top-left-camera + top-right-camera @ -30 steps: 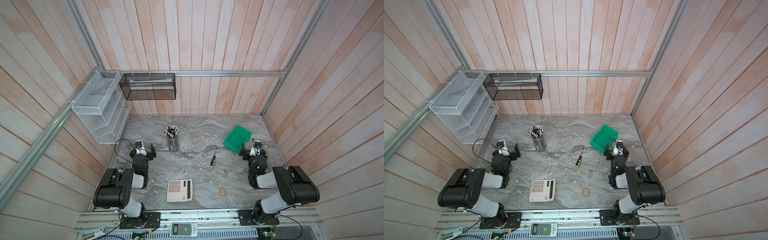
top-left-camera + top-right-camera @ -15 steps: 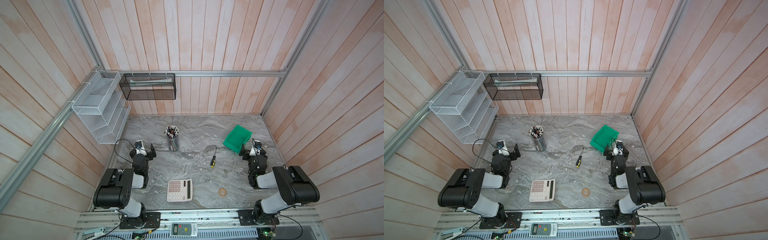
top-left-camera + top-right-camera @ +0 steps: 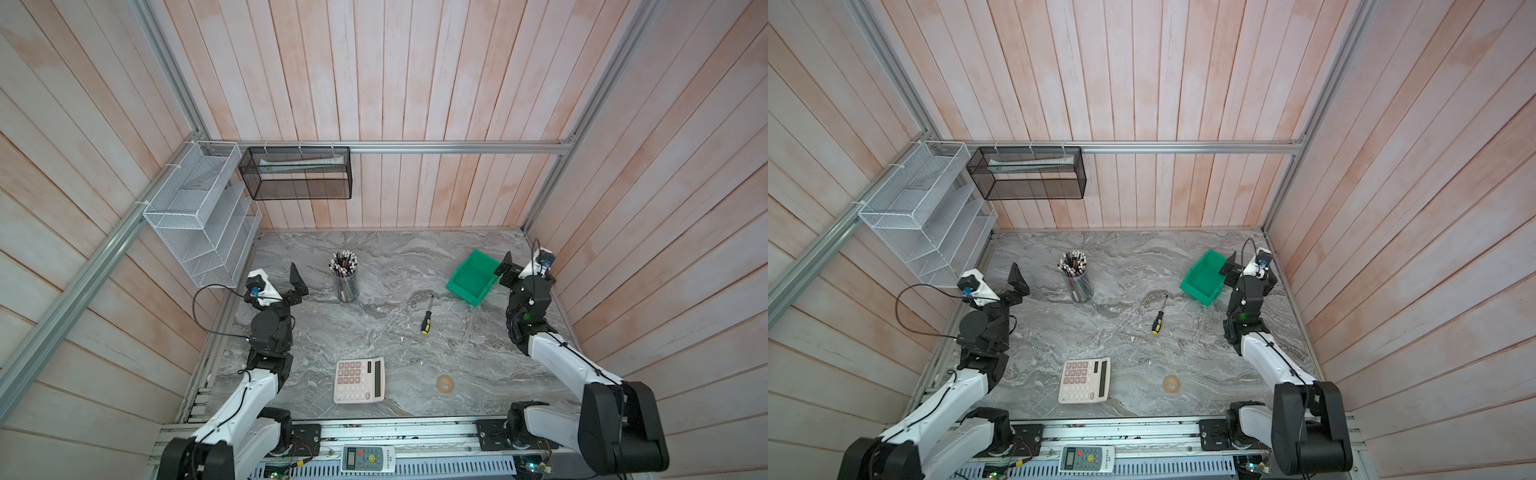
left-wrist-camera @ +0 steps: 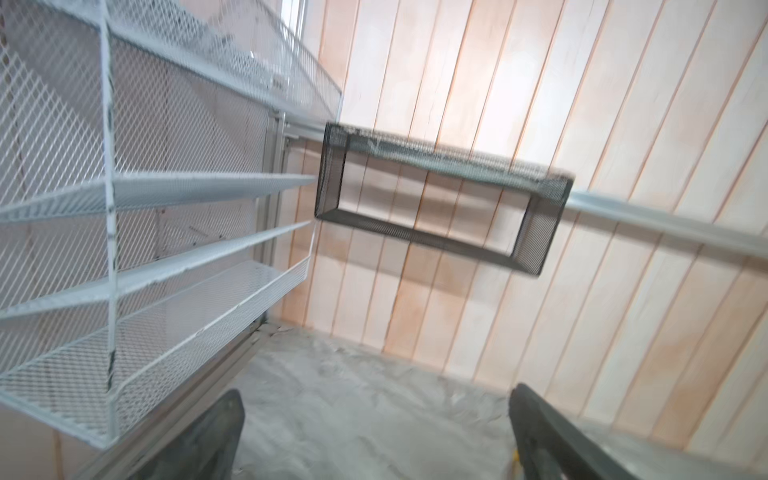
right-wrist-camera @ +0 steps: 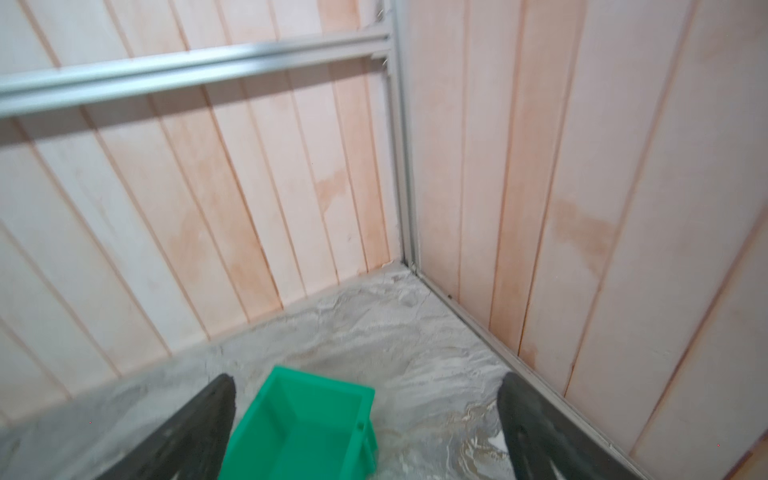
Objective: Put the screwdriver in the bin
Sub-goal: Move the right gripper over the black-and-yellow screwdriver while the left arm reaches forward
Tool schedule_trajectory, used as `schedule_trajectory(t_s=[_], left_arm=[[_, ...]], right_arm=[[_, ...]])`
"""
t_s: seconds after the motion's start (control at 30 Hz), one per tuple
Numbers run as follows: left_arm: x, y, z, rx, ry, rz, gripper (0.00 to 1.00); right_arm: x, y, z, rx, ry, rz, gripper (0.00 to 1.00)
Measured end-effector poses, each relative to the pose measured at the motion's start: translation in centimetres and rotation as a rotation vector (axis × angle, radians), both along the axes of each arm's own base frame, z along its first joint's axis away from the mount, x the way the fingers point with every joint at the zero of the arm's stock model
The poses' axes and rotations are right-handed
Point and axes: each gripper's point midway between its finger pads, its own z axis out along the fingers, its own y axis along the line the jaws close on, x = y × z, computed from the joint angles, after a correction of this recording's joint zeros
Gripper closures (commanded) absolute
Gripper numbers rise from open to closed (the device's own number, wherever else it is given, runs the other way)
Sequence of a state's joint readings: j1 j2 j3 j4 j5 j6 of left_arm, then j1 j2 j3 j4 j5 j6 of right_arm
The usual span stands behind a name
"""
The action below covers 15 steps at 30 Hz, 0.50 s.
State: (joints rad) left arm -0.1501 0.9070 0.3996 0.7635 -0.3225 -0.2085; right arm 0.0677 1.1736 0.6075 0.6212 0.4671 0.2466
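Note:
I should next move my right gripper back from the bin (image 3: 473, 277), tilt it down and lower it onto the screwdriver handle's rear (image 3: 424, 328), because the screwdriver's stem is thinner.
The screwdriver (image 3: 426, 319) (image 3: 1159, 316), with a black-and-yellow handle and a thin dark shaft, lies flat on the marble table right of centre, its tip towards the bin. The green bin (image 3: 473, 277) (image 3: 1203, 276) (image 5: 299, 428) stands empty at the back right. My right gripper (image 3: 519, 271) (image 3: 1242, 268) (image 5: 368, 380) is open beside the bin's right side, nothing between its fingers. At the table's left edge my left gripper (image 3: 291, 286) (image 3: 1013, 286) (image 4: 376, 399) is open and empty, facing the back left corner, far from the screwdriver.
A cup of pencils and pens (image 3: 345, 277) stands back left of centre. A calculator (image 3: 359, 380) and a tape roll (image 3: 444, 383) lie near the front. A white wire rack (image 3: 199, 220) hangs on the left wall, a black mesh basket (image 3: 297, 178) on the back wall.

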Motion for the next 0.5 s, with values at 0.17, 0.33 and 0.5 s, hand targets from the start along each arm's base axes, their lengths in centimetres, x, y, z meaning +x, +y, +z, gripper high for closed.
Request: schedule_trajectory(t_s=[0.17,0.33,0.5], left_arm=[[-0.8,-7.8,4.8,-0.05,-0.057,-0.238,0.0],[1.2,-20.7,0.4,0.181,0.152,-0.485,0.0],[0.0,-27.2,-6.1,0.432,0.325,-0.583,0.0]], right_arm=[[-0.5,1.1,0.9,0.074,0.031,0.083,0.02],[-0.2,7.8,-3.5,0.092,0.222,0.285,0.02],[-1.6,15.0,-9.1,0.093,0.42,0.472,0.0]])
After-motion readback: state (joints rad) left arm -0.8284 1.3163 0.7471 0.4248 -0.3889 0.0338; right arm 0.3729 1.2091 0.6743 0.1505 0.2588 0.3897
